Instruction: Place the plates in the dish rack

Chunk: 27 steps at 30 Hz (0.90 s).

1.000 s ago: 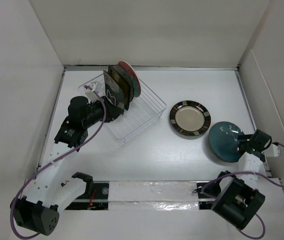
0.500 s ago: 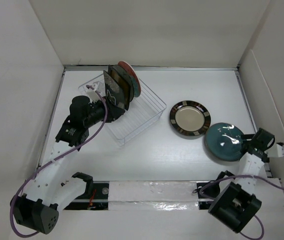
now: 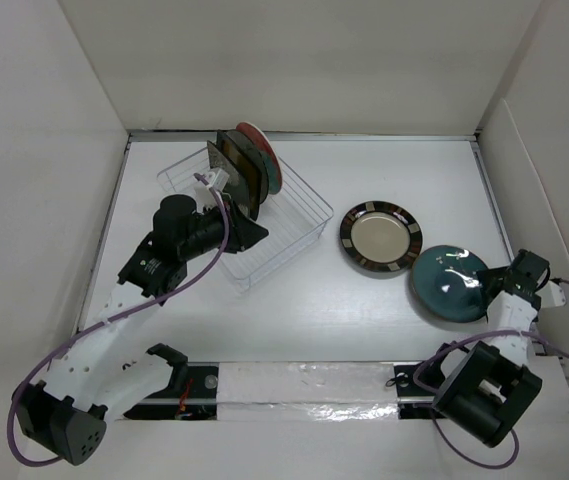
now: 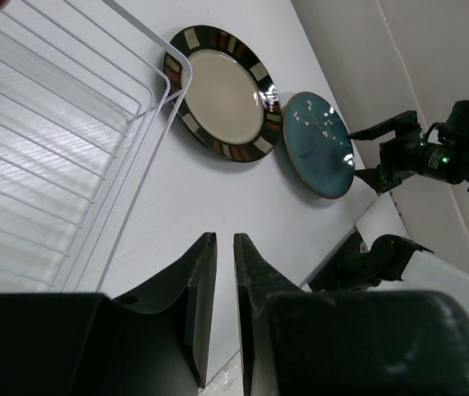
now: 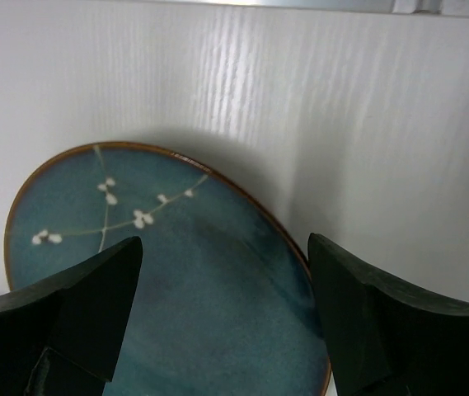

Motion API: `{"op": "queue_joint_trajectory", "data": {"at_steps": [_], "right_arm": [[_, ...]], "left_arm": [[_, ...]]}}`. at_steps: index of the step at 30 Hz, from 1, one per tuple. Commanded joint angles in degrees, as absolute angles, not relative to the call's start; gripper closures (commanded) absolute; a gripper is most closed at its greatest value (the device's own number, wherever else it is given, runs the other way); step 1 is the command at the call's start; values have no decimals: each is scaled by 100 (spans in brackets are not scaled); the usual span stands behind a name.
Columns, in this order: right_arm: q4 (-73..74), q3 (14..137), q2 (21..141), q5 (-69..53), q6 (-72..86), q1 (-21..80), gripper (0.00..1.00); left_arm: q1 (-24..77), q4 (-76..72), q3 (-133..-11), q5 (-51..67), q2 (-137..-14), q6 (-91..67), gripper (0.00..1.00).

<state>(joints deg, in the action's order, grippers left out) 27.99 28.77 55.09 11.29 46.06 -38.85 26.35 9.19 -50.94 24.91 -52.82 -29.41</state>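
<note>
My right gripper will stay low at the plate's edge on the wall side and close on the plate's rim next, because the teal plate's rim [image 3: 485,283] [image 5: 295,248] is between its fingers.
The clear dish rack [image 3: 286,232] stands at the back left and holds two dark square plates [image 3: 232,172] and a teal-red round plate [image 3: 263,153] on edge. My left gripper [image 3: 260,235] hovers over the rack's near side, its jaws almost together and empty [image 4: 224,239]. A dark striped-rim plate [image 3: 381,237] lies flat at centre right, also in the left wrist view [image 4: 222,99]. A teal plate with a white blossom sprig [image 3: 447,285] is beside it. My right gripper [image 3: 492,284] is wide open at its right edge, and the plate [image 5: 160,280] shows between the fingers. The striped-rim plate is cream in the middle.
White walls close in the table on the left, back and right. The right wall stands just beyond the teal plate [image 4: 316,144]. A taped strip [image 3: 304,385] runs along the near edge between the arm bases.
My left gripper has come off the dark square plate in the rack and swung right. The teal plate, tipped up a second ago, now lies flat. My right gripper has drawn back a little.
</note>
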Motion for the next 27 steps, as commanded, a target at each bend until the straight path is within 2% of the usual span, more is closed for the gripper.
{"op": "queue_joint_trajectory", "data": {"at_steps": [1,15,21,25,27], "right_arm": [[2523,2830,5597,721,4421,-3823,13],[1521,2365,6943,-89,4780,-3595,18],[1863,2267,5706,623,5343,-3489,46],[1951,2417,5230,852,5423,-3489,72],[1872,2461,5072,914,5423,-3489,81]], "left_arm": [[2654,774,-5326,2435,-5186,-2900,88],[2654,835,-5221,2057,-4931,-2821,88],[2654,817,-5177,2039,-4948,-2821,88],[2654,844,-5168,1987,-4896,-2813,88],[2654,853,-5124,1942,-4878,-2804,88]]}}
